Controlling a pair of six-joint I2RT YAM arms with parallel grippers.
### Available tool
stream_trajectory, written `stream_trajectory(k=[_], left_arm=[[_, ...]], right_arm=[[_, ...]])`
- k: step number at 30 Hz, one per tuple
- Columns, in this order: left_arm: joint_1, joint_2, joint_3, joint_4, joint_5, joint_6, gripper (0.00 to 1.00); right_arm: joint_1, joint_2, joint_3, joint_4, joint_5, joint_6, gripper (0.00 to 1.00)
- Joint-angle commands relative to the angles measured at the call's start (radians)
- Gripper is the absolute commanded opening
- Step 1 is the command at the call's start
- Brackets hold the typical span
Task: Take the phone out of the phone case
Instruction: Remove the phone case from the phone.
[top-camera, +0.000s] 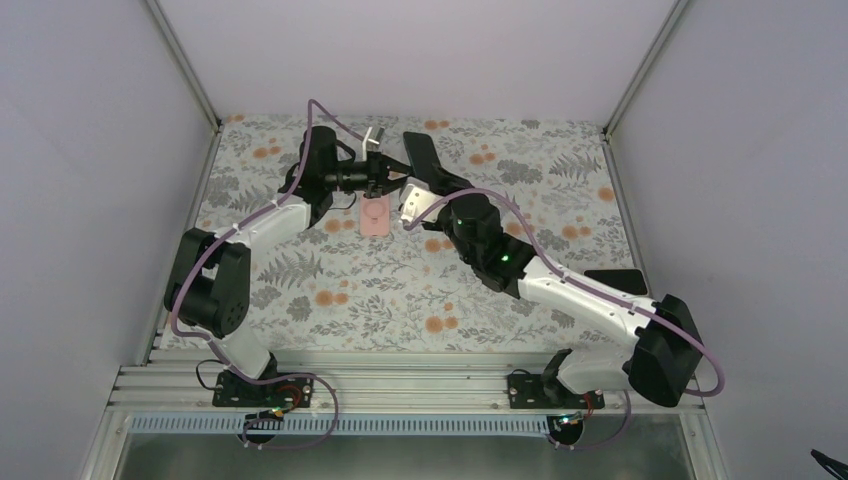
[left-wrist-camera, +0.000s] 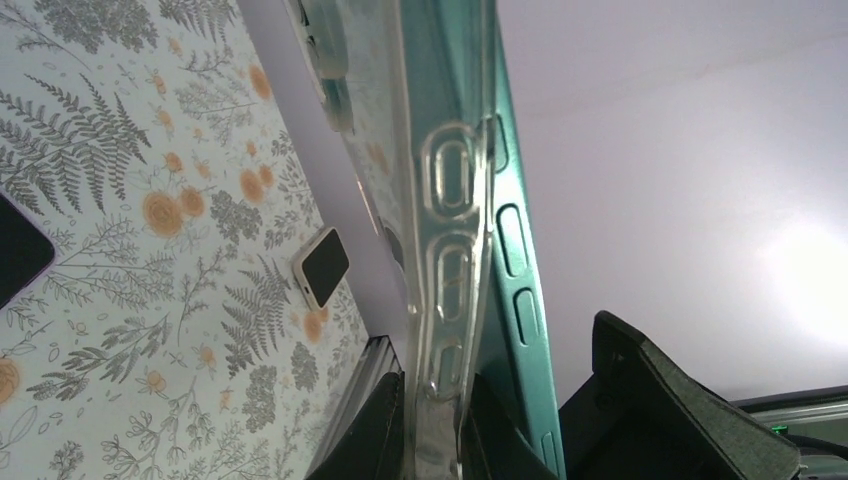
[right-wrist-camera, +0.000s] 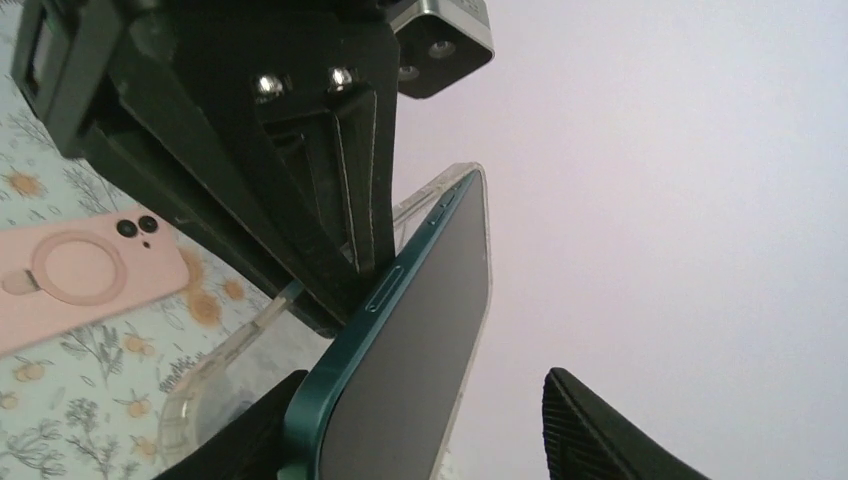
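The clear case (left-wrist-camera: 450, 250) goes down and to the left in the top view in my left gripper next. It then comes free on bare tablecloth, as the pink case lies beneath.
The clear phone case (left-wrist-camera: 450, 250) is held up above the table on edge, with my left gripper (left-wrist-camera: 435, 420) shut on its rim. The teal phone (left-wrist-camera: 520, 300) with its dark screen (right-wrist-camera: 410, 350) stands partly peeled out of the case, one long edge free. In the right wrist view my right gripper (right-wrist-camera: 420, 385) straddles the phone. One finger (right-wrist-camera: 235, 430) is behind the phone's teal edge, and the other finger (right-wrist-camera: 600, 430) stands apart from the screen, so the gripper is open. In the top view both grippers meet at the far middle of the table, left gripper (top-camera: 378, 178) and right gripper (top-camera: 425, 178).
A pink phone case (top-camera: 375, 215) lies flat on the floral tablecloth (top-camera: 380, 290) just below the grippers. A dark phone (top-camera: 615, 280) lies at the right side. Grey walls close in the table at the back and both sides.
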Motion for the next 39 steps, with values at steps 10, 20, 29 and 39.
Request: stream_trajectory(k=[10, 20, 29, 39], left_arm=[[0.003, -0.019, -0.007, 0.057, 0.075, -0.008, 0.02], [0.022, -0.02, 0.025, -0.137, 0.001, 0.149, 0.02], [0.07, -0.023, 0.02, -0.255, -0.087, 0.233, 0.02], [0.089, -0.018, 0.044, -0.415, -0.217, 0.374, 0.02]], right_arm=[[-0.002, -0.016, -0.002, 0.141, 0.177, -0.135, 0.16], [-0.002, -0.024, 0.104, 0.073, 0.17, -0.085, 0.04], [-0.004, -0.009, 0.221, -0.018, 0.152, -0.02, 0.04], [-0.017, 0.0, 0.325, -0.117, 0.109, 0.082, 0.04]])
